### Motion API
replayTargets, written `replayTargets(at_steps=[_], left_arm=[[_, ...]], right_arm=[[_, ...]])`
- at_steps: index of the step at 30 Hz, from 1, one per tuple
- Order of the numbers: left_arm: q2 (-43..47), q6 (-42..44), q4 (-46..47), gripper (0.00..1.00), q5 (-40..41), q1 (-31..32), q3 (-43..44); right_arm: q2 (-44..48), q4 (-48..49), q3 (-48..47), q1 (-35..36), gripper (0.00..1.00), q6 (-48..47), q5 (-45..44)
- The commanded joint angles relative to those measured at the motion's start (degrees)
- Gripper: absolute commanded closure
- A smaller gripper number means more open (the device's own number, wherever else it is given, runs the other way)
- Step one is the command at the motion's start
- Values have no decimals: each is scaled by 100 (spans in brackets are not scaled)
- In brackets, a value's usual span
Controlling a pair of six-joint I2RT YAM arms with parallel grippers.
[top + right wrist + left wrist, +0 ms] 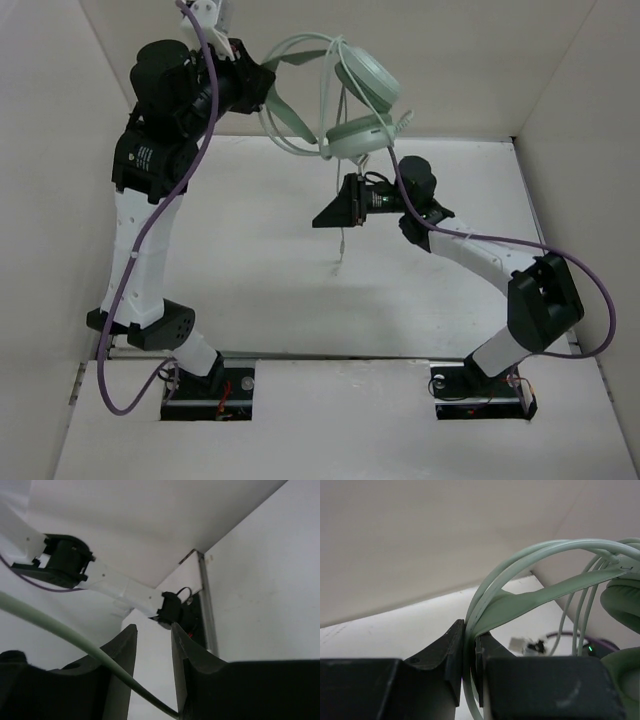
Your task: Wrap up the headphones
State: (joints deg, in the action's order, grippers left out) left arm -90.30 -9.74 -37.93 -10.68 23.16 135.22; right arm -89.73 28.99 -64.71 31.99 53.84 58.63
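My right gripper eases back and to the left in the top view next, then closes on the thin cable (pixel 342 237) (pixel 144 691), as it already slants between the parted fingers.
The pale mint-green headphones (pixel 362 85) hang in the air at the back of the table, both earcups close together, with the cable looped around the headband. My left gripper (pixel 262 85) is raised high and shut on the thin headband (pixel 530 600), which is pinched between its jaws (pixel 470 652). The loose end of the cable (pixel 341 245) hangs down towards the table. My right gripper (pixel 322 217) sits just below the earcups. Its jaws (pixel 154 635) stand a little apart, and the cable (pixel 60 630) runs slantwise through the gap and touches the right finger low down.
White walls close in the white table (pixel 260 260) on the left, back and right. Thick purple robot cables (pixel 130 290) trail along both arms. The left arm (pixel 115 585) shows behind the jaws in the right wrist view.
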Motion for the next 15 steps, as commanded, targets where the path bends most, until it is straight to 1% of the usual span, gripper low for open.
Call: replayTargets(at_steps=[1, 4, 9, 12, 14, 15], left_arm=[[118, -634, 1095, 99, 557, -289, 523], [109, -696, 1148, 99, 777, -483, 549], [180, -512, 1288, 99, 1611, -650, 356], [188, -319, 1376, 99, 2164, -685, 251], [197, -161, 1446, 99, 2472, -686, 154], [197, -82, 1490, 99, 2639, -668, 84]], right_arm=[[53, 1047, 11, 250, 60, 618, 254], [-9, 1240, 46, 514, 59, 785, 254], [35, 1249, 195, 857, 59, 777, 228], [61, 1092, 222, 1024, 61, 602, 219], [61, 907, 143, 1112, 65, 417, 245], [61, 802, 90, 1164, 69, 329, 245]])
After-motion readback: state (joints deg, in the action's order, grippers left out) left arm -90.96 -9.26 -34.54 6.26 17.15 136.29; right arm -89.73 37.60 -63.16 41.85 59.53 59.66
